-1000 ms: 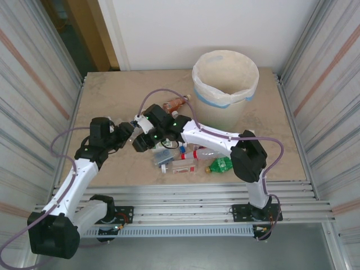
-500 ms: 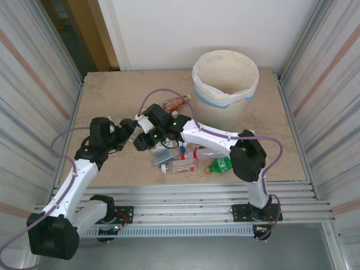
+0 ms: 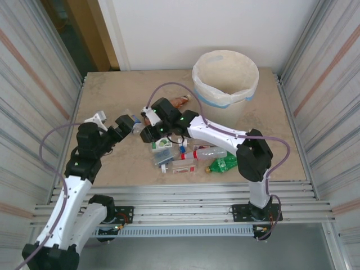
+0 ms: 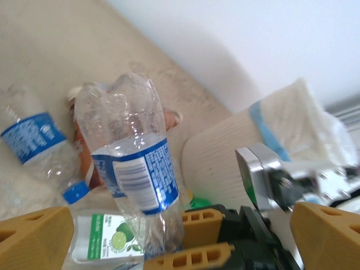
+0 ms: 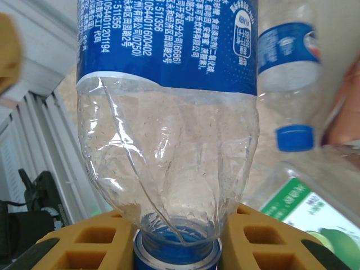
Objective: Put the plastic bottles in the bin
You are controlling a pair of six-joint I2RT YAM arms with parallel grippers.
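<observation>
The lined opening of the cream bin is uncovered, so my right gripper will next lift and swing outward over the opening of the cream bin (image 3: 225, 84) to let go of the bottle's neck.
A crushed clear bottle with a blue label (image 5: 169, 112) stands cap down in my right gripper (image 5: 177, 247), which is shut on its neck and blue cap. From above, that bottle (image 3: 136, 127) hangs left of the right gripper (image 3: 147, 130), above the table. My left gripper (image 3: 112, 120) is open a little to its left, apart from it. In the left wrist view the bottle (image 4: 132, 169) rises between my wide-open left gripper (image 4: 180, 216) fingers. The cream bin (image 3: 225, 84) with a blue band stands at the far right.
Several more bottles lie in a heap mid-table: a green-label one (image 3: 163, 145), a clear one (image 3: 207, 152), a green one (image 3: 222, 164) and a brown one (image 3: 177, 103). A small blue-capped bottle (image 4: 36, 140) lies beside them. Metal walls close both sides.
My left gripper opened, let go of the crushed bottle and rose. My right gripper shut on the bottle's neck and shifted slightly right and away.
</observation>
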